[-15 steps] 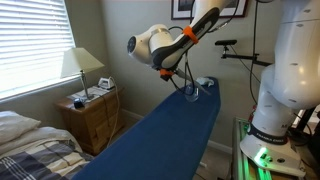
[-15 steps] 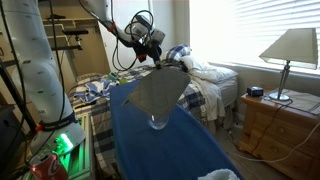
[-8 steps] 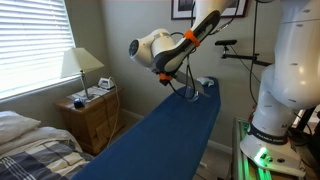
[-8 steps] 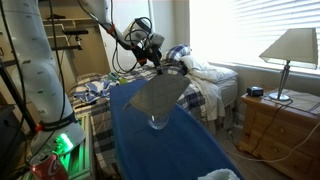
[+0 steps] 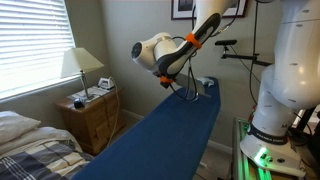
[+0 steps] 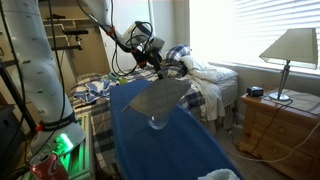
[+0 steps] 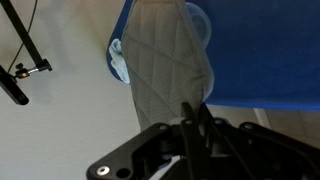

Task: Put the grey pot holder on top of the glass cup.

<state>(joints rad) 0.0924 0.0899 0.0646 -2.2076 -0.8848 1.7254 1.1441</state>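
The glass cup's rim peeks out beside the pot holder. Next my gripper will move down and a little toward the glass cup to release the pot holder point(image 6: 160, 96) on it.
The grey pot holder point(image 6: 160, 96) hangs tilted in the air over the blue board point(image 6: 165, 150), held by one edge. My gripper point(image 6: 168, 70) is shut on that edge. In the wrist view the quilted pad point(image 7: 165, 55) stretches away from my closed fingers point(image 7: 190, 112). The glass cup point(image 6: 158, 122) stands on the board just under the pad's low edge; only its base shows. In the wrist view part of the cup's rim point(image 7: 200, 22) peeks out beside the pad. In an exterior view the gripper point(image 5: 173, 78) and pad are small at the board's far end.
A small white object point(image 6: 218, 175) lies at the board's near end. A bed with bedding point(image 6: 205, 75) and a wooden nightstand with a lamp point(image 6: 285, 105) stand beside the board. The robot base point(image 6: 59, 138) stands at the side.
The gripper has moved down a little with the pad, and the pad has tipped flatter over the cup.
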